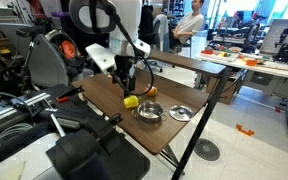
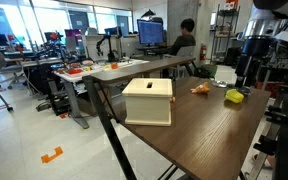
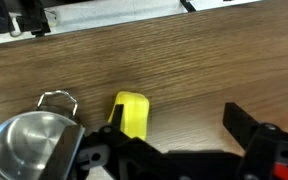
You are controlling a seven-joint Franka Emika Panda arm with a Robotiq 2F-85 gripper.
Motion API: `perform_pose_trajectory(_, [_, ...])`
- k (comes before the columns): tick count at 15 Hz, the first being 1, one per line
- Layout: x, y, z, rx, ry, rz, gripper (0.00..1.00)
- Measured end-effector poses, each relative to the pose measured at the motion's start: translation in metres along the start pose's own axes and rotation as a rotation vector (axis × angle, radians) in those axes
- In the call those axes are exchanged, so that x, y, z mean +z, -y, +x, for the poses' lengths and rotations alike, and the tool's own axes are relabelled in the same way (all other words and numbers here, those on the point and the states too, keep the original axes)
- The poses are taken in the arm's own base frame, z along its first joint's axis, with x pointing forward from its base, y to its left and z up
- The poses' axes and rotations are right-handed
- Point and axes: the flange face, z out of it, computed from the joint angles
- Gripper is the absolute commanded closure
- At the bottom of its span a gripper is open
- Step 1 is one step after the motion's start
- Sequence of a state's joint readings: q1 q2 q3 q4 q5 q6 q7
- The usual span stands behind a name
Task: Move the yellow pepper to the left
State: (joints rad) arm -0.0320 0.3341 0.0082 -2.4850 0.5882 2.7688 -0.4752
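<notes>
My gripper will move toward the left in the wrist view and go down over the yellow pepper (image 3: 133,113), since the pepper is still off by the left finger and mostly bare wood is between its open fingers.
The yellow pepper (image 1: 131,101) lies on the wooden table (image 1: 104,95), next to a metal pot and its lid. It also shows in an exterior view (image 2: 235,96) and in the wrist view (image 3: 132,114). My gripper (image 1: 128,90) hangs just above and behind the pepper, and it also shows in an exterior view (image 2: 246,80). In the wrist view the gripper (image 3: 179,130) is open, with its fingers wide apart. The pepper sits at the left finger, not between the two fingers. Bare wood lies between the fingers.
A metal pot and its lid lie near the table's front edge; one shows in the wrist view (image 3: 29,145). A small orange item (image 1: 152,91) lies behind the pepper. A pale wooden box (image 2: 147,100) stands on the table.
</notes>
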Motion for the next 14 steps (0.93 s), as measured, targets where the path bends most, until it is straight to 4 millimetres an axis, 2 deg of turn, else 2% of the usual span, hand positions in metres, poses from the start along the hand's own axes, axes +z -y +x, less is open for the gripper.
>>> perform_pose_trajectory(6, [0.021, -0.024, 0.002, 0.032, 0.052, -0.028, 0.0])
perform_pose_trajectory(10, [0.03, -0.03, 0.013, 0.049, 0.061, -0.049, 0.0])
perform_pose_trajectory(11, [0.032, -0.029, 0.016, 0.051, 0.059, -0.051, 0.25])
perform_pose_trajectory(12, [0.033, -0.028, 0.02, 0.05, 0.059, -0.053, 0.26])
perform_pose_trajectory(14, [0.037, -0.024, 0.025, 0.037, 0.058, -0.051, 0.42])
